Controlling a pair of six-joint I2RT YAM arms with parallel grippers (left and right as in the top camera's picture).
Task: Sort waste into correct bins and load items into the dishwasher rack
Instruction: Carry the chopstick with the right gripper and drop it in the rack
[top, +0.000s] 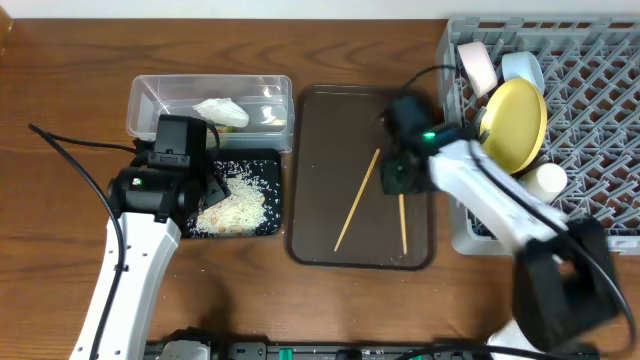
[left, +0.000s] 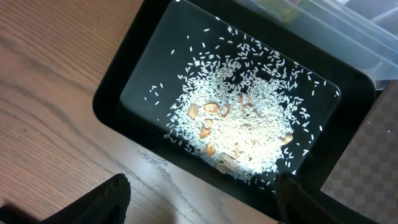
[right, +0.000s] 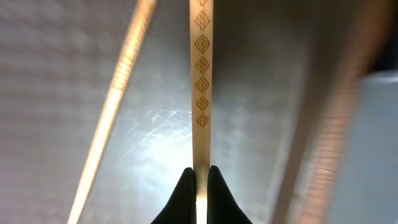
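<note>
Next, my right gripper carries the chopstick to its right in the overhead view, across to the rack's open gap beside the yellow plate, and releases it there.
My right gripper (top: 400, 178) is shut on one wooden chopstick (right: 201, 74) over the brown tray (top: 320, 130); its patterned part (top: 403, 225) runs toward the tray's back. The other chopstick (top: 357, 200) lies diagonally on the tray. My left gripper (left: 199, 199) is open and empty above the black tray-bin (left: 143, 68), which holds loose rice (left: 242, 124) with some tan bits. The clear tub (top: 150, 95) behind it holds a crumpled white tissue (top: 222, 110). The grey rack (top: 590, 120) at the right holds the yellow plate (top: 515, 125), a white bowl (top: 478, 62), a light-blue bowl (top: 522, 68) and a white cup (top: 545, 180).
Black cables run across the wooden table at the left (top: 70, 145) and over the rack's edge (top: 440, 70). The right arm's base (top: 560, 290) stands in front of the rack.
</note>
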